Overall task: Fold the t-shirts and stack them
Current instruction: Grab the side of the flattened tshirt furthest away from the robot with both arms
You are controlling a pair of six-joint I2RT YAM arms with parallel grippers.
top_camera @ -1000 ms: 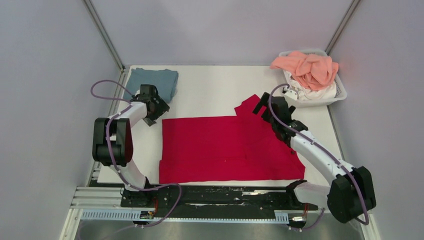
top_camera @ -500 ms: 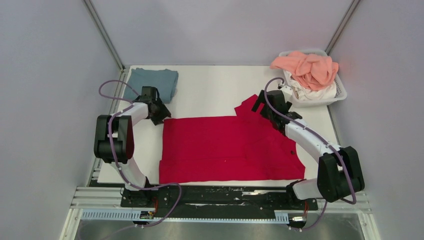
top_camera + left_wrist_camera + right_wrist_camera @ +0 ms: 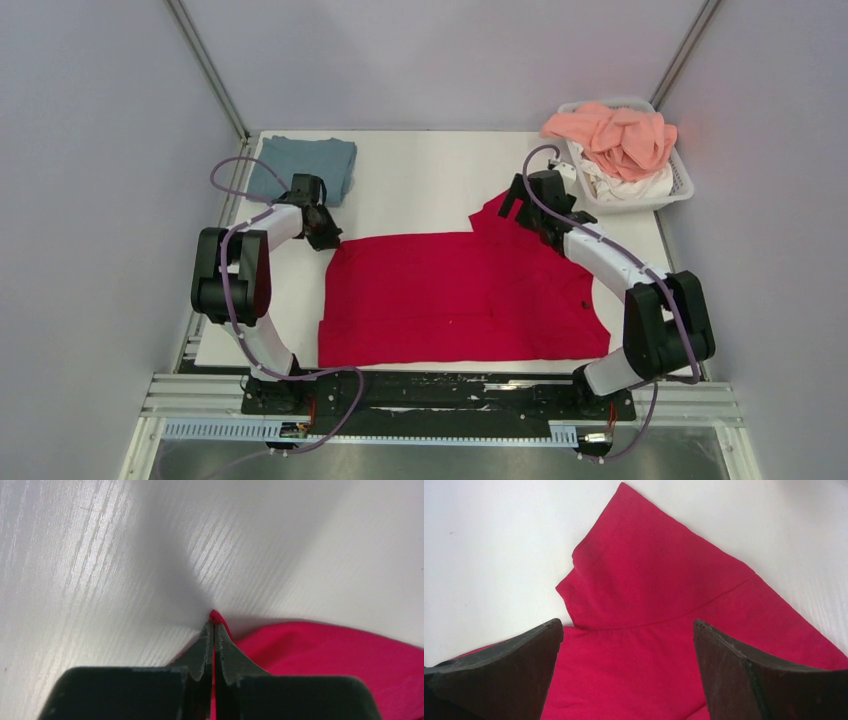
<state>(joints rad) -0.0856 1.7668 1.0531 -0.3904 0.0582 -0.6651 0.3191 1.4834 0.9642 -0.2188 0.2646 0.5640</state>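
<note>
Next, the right gripper moves away from my base and down onto the sleeve's far tip.
A crimson red t-shirt lies spread flat across the table, one sleeve sticking out at its far right. My left gripper sits at the shirt's far left corner and is shut on it. In the left wrist view its tips pinch a small peak of the red t-shirt. My right gripper hovers open over the sleeve, and in the right wrist view the red cloth lies between and beyond its fingers. A folded blue-grey t-shirt rests at the far left.
A white slatted basket stands at the far right corner, holding a crumpled salmon pink shirt over a white one. Grey walls close in the table on three sides. The black arm rail runs along the near edge.
My left gripper went from open to shut on the red shirt's far left corner after shifting slightly right. My right arm reached farther away, bringing its open gripper over the sleeve.
</note>
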